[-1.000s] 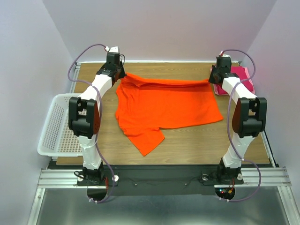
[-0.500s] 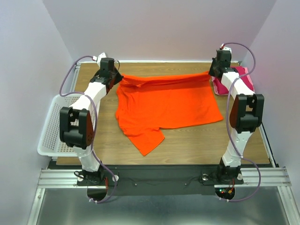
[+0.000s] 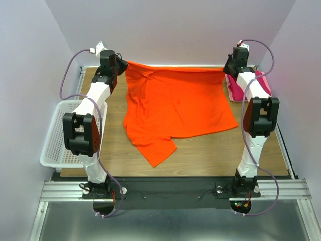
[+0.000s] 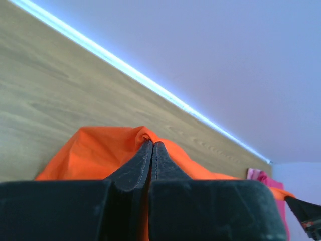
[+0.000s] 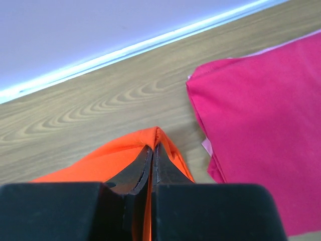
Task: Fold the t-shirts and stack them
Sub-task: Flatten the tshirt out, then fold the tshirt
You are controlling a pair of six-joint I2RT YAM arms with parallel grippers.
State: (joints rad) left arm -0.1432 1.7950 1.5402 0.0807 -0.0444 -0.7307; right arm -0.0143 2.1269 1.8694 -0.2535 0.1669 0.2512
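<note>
My left gripper will move back and down onto the shirt's basket-side part to release the shirt's corner, as the shirt's far edge is lifted and its near part lies spread.
The orange t-shirt is stretched between both grippers, its far edge lifted near the back wall and its near part lying on the table. My left gripper is shut on the shirt's far left corner. My right gripper is shut on the far right corner. The magenta-pink t-shirt lies folded at the back right, beside the right arm, and shows in the right wrist view. A bit of it shows in the left wrist view.
A white lattice basket hangs off the table's left edge. The wooden table has a raised rim at the back. Purple walls close in the back and sides.
Both grippers have moved up and toward the back wall, lifting the orange shirt's far edge and spreading it wider. The near part of the shirt stays on the table.
</note>
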